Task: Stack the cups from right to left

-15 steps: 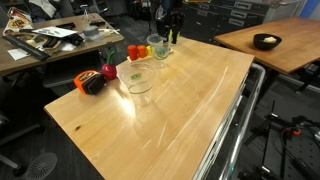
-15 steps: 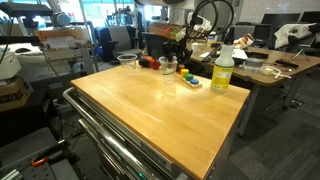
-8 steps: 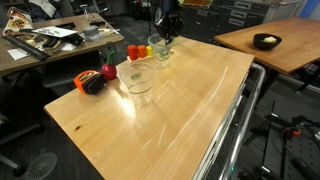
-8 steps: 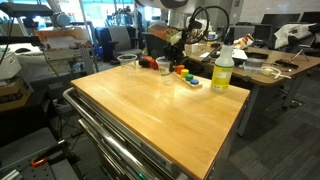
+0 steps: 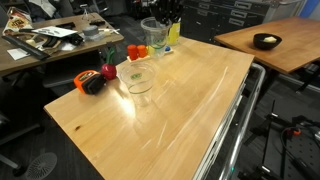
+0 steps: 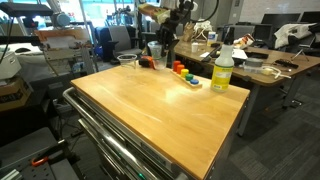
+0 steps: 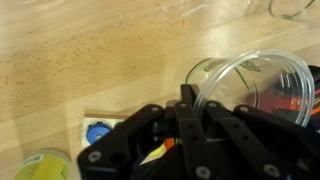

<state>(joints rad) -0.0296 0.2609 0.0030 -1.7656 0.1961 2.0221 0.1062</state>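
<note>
The standing cup's opening (image 5: 136,71) (image 7: 292,6) lies to my gripper's right in the wrist view, so next I need to raise my gripper to clear the standing cup's rim, cross over, lower in and release.
My gripper (image 5: 163,20) is shut on the rim of a clear plastic cup (image 5: 152,33) and holds it in the air above the far edge of the wooden table (image 5: 185,110). In the wrist view the fingers (image 7: 187,98) pinch the near wall of that cup (image 7: 262,75), with its open mouth facing the camera. A second clear cup (image 5: 137,76) stands upright on the table, farther from the small coloured objects. It also shows in the wrist view (image 7: 296,8) at the top right corner and in an exterior view (image 6: 126,59).
Small red and orange objects (image 5: 134,51) and a tape measure (image 5: 92,83) lie along the table's far edge. A yellow-green spray bottle (image 6: 222,72) stands near coloured pieces (image 6: 186,74). Desks and chairs surround the table.
The gripper has risen from the table with the clear cup in it and shifted a little toward the second cup. The second cup has not moved.
</note>
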